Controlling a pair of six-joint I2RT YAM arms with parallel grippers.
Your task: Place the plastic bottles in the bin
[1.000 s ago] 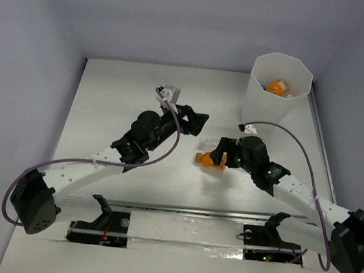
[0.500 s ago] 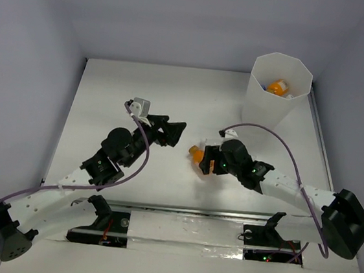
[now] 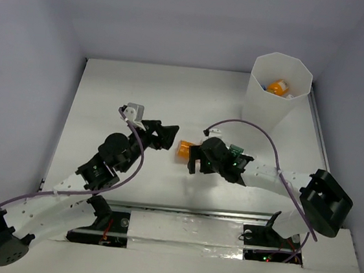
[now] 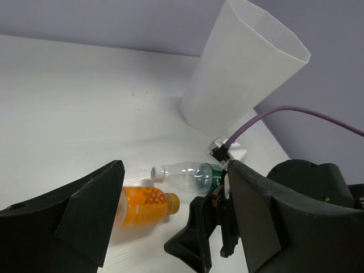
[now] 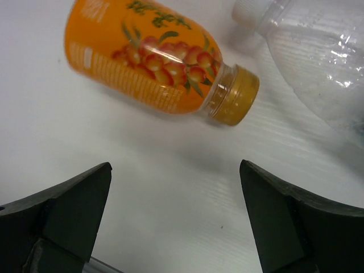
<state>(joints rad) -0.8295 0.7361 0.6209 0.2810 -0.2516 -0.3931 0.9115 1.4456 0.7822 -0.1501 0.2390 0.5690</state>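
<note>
The orange bottle (image 3: 185, 148) is outward and to the left of my right gripper in the top view, so my right gripper will go there next and then close around the bottle's body.
An orange-filled bottle (image 3: 185, 148) with an orange cap lies on its side on the table between my two grippers, also in the left wrist view (image 4: 142, 206) and the right wrist view (image 5: 153, 65). A clear bottle (image 4: 185, 175) with a white cap and green label lies just to the right of it, also in the right wrist view (image 5: 318, 62). My right gripper (image 3: 194, 159) (image 5: 175, 170) is open and empty, just short of the orange bottle. My left gripper (image 3: 161, 134) (image 4: 175, 169) is open and empty, left of it. The white bin (image 3: 278, 88) (image 4: 239, 68) stands at the far right.
An orange-capped bottle (image 3: 277, 88) and other bottles lie inside the bin. The right arm's purple cable (image 4: 296, 114) loops above the clear bottle. White walls enclose the table on the left, back and right.
My right gripper has moved left, and the orange bottle has shifted left with it and now lies free in front of the open jaws. My left arm has drawn back to the left.
</note>
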